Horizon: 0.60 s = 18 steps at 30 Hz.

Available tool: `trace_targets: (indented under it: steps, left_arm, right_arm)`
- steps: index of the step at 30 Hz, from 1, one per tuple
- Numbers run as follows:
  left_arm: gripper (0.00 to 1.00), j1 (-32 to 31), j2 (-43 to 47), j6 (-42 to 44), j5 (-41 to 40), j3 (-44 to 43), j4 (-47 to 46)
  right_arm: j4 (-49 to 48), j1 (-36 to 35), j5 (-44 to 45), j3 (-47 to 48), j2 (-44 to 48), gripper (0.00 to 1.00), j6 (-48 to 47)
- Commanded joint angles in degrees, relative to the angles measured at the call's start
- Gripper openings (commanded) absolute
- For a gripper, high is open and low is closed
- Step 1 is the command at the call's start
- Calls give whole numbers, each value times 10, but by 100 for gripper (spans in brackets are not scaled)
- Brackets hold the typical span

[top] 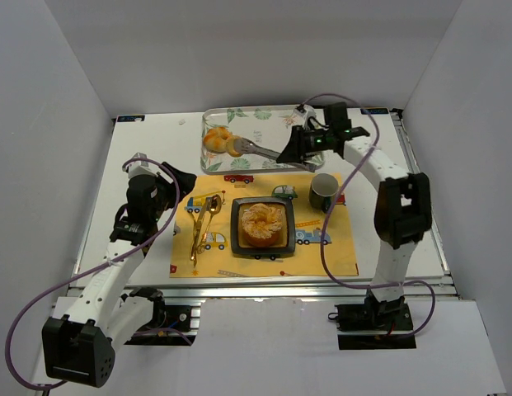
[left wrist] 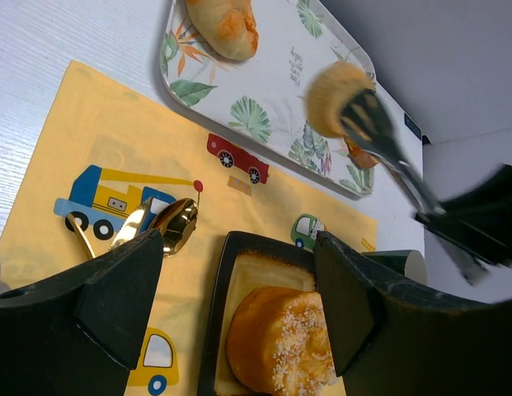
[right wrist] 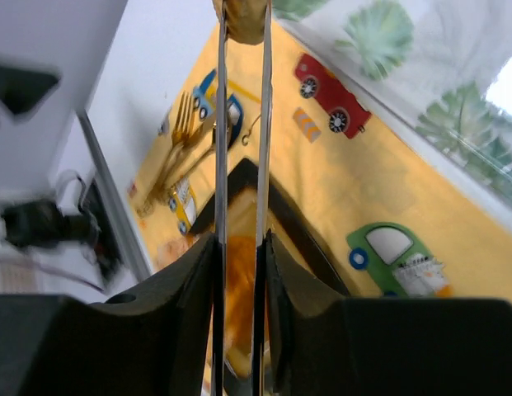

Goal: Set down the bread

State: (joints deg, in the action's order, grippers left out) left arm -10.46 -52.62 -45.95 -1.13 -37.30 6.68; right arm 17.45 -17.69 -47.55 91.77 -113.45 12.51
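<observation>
I will move the bread held in the tongs back over the sugared bun on the plate with my right gripper and let the tongs spread open to drop the bread, because the bun lies back of my gripper.
My right gripper is shut on metal tongs. The tongs clamp a small round bread just above the leaf-patterned tray. A second bread lies on the tray's left end. A black square plate on the yellow placemat holds a sugared bun. In the right wrist view the tongs run up to the bread between my fingers. My left gripper is open and empty at the mat's left. Its view shows the bun between the fingers and the clamped bread.
A dark mug stands on the mat right of the plate. Gold cutlery lies on the mat's left side; the spoon shows in the left wrist view. White walls enclose the table on three sides.
</observation>
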Motion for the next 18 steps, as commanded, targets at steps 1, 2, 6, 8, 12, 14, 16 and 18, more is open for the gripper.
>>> trace_targets:
  steps: [1,2,6,8,12,14,16,18]
  left_arm:
    - [83,1,13,4,-5,-20,-7]
    - [83,0,13,4,-4,-18,-9]
    - [83,1,16,5,1,-15,-11]
    - [83,1,16,8,2,-13,-12]
    - [83,1,8,9,10,-8,-19]
    - [83,1,7,9,10,-8,-23]
    - [83,1,9,9,10,-6,-25]
    - [83,1,9,9,29,-3,-29]
  right_arm:
    - [145,9,-105,11,110,2,-263]
    - [189,9,-105,4,141,2,-318]
    - [375,11,-73,-57,228,2,-562]
    - [413,13,-60,-115,286,1,-624]
    - [415,15,-17,-193,359,1,-645]
    - [411,15,-5,-224,382,2,-644]
    - [408,16,1,-237,391,3,-639]
    - [388,16,7,-253,398,5,-623]
